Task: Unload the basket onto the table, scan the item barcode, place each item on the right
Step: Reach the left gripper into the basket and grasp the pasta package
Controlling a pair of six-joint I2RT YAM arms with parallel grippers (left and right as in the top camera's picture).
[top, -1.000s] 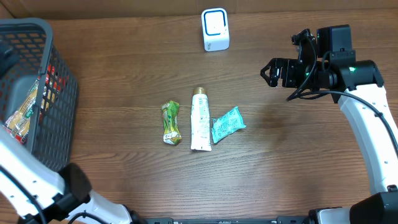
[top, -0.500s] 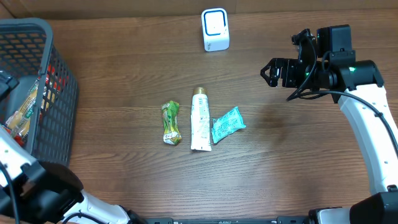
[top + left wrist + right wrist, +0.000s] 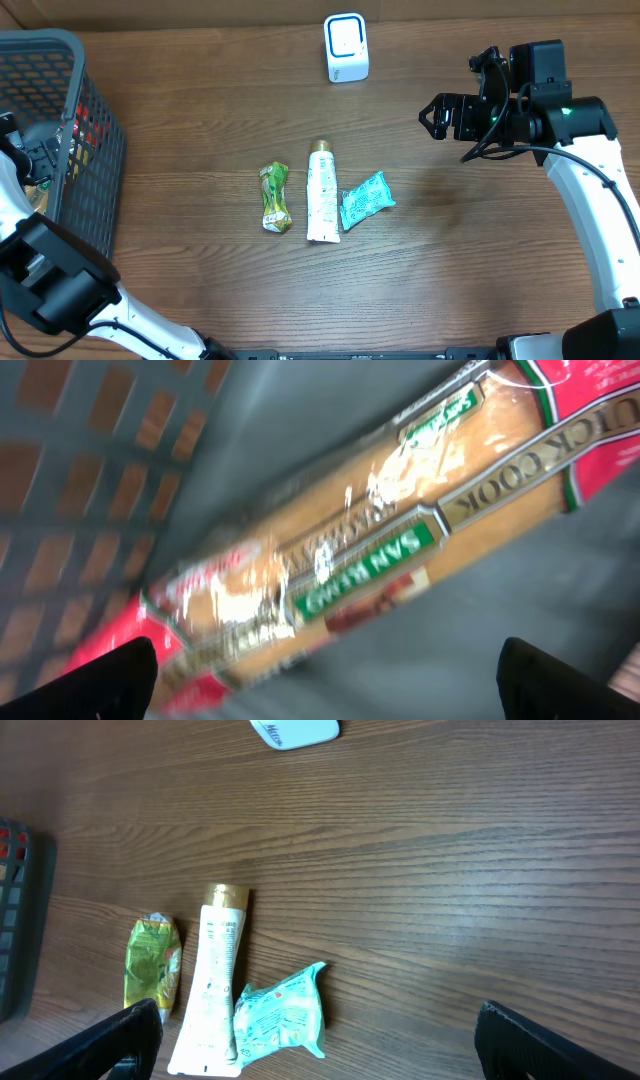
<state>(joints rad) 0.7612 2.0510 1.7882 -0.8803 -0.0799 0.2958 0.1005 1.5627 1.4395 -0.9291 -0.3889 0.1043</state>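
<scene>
I should next lower my left gripper and turn its open fingers to straddle the pasta packet's green label (image 3: 365, 566), as the packet is below it, slanted in the wrist view.
A long pasta packet (image 3: 330, 550) with red ends and a green label lies on the basket floor, blurred, just beyond my left gripper (image 3: 325, 700). That gripper is open, with nothing between its fingers (image 3: 110, 680). From overhead, the left gripper (image 3: 35, 160) reaches down inside the grey basket (image 3: 95, 140). The white barcode scanner (image 3: 346, 47) stands at the table's far edge. My right gripper (image 3: 445, 115) hovers open at the right, well above the table. In the right wrist view, the right gripper (image 3: 325, 1065) is empty.
Three items lie mid-table: a green packet (image 3: 274, 197), a white tube with a gold cap (image 3: 322, 190) and a teal packet (image 3: 366, 200). The basket holds more packets (image 3: 85, 130). Its tall mesh walls surround the left gripper.
The left arm has swung further over the basket and lowered its gripper inside, and the jaws have spread wider. The right arm and the table items have not moved.
</scene>
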